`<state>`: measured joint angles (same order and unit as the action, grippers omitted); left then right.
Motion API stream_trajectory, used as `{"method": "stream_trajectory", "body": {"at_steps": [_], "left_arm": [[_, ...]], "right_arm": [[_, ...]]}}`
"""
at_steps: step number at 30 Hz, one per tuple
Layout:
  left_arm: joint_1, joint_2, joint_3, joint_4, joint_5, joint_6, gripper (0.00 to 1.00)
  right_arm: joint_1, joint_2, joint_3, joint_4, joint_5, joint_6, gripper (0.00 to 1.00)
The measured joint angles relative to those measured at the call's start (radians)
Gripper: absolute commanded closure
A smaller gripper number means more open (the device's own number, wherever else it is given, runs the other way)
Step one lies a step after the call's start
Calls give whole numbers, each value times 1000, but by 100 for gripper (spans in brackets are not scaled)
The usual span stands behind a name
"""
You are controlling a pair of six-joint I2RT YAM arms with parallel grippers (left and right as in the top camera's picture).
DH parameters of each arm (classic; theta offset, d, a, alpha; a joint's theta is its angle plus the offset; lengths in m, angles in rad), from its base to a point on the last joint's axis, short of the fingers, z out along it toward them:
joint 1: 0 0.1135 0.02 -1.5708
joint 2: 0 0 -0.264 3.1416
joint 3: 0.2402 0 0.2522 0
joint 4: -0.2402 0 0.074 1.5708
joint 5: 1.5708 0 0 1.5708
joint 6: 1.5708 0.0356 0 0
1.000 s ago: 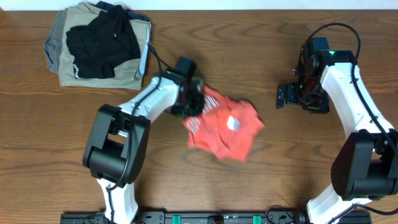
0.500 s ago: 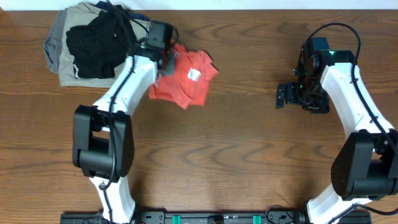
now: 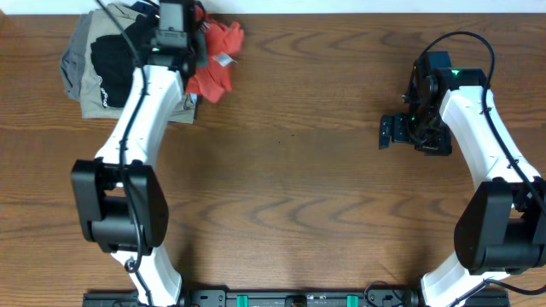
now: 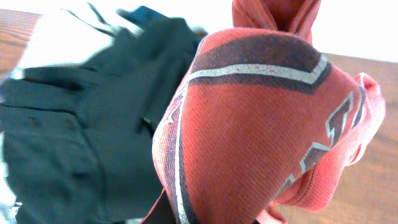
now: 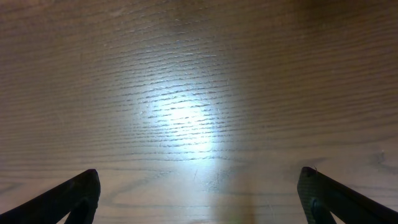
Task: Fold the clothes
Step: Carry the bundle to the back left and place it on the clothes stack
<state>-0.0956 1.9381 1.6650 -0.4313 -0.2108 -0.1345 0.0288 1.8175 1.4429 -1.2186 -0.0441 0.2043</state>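
Observation:
My left gripper should pull the shirt point(image 4: 261, 124) across the black garment on the left in the overhead view next, and then let go, because garments are stacked there.
The red-orange T-shirt point(image 3: 215, 60) hangs bunched from my left gripper point(image 3: 189, 53) at the far left of the table, next to the pile of other garments. In the left wrist view the shirt point(image 4: 261, 124) fills the middle and right of the frame, its white and dark lettering showing, and hides the fingers; the gripper is shut on it. My right gripper point(image 3: 399, 130) is open and empty above bare wood at the right; its fingertips point(image 5: 78, 193) stand wide apart in the right wrist view.
A black garment point(image 3: 115, 60) lies on top of folded khaki and grey garments point(image 3: 81, 85) at the far left corner. It also shows in the left wrist view point(image 4: 81, 137) just left of the shirt. The table's far edge point(image 3: 341, 10) is close behind.
My left gripper has carried the shirt from the table's middle up and left to the far edge beside the garment pile. The right arm has not moved.

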Motion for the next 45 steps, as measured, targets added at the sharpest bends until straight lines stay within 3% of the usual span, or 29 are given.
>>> {"method": "stream_trajectory", "body": {"at_steps": [11,32,33,34,36,39,42,45], "left_arm": [[89,-26,6,30,1,-235,94],[266,-37,6,57,2,-341,92],[277,-31,6,58,2,-341,88],[284,-26,6,58,1,-341,78],[303,-8,6,60,1,-340,49],[330,14,6,63,-4,-350,44],[356,22,6,62,-7,-350,22],[368,22,6,57,-9,-360,22]], "right_arm": [[0,0,0,0,0,0,1],[0,0,0,0,0,0,1],[0,0,0,0,0,0,1],[0,0,0,0,0,0,1],[0,0,0,0,0,0,1],[0,0,0,0,0,0,1],[0,0,0,0,0,0,1],[0,0,0,0,0,0,1]]}}
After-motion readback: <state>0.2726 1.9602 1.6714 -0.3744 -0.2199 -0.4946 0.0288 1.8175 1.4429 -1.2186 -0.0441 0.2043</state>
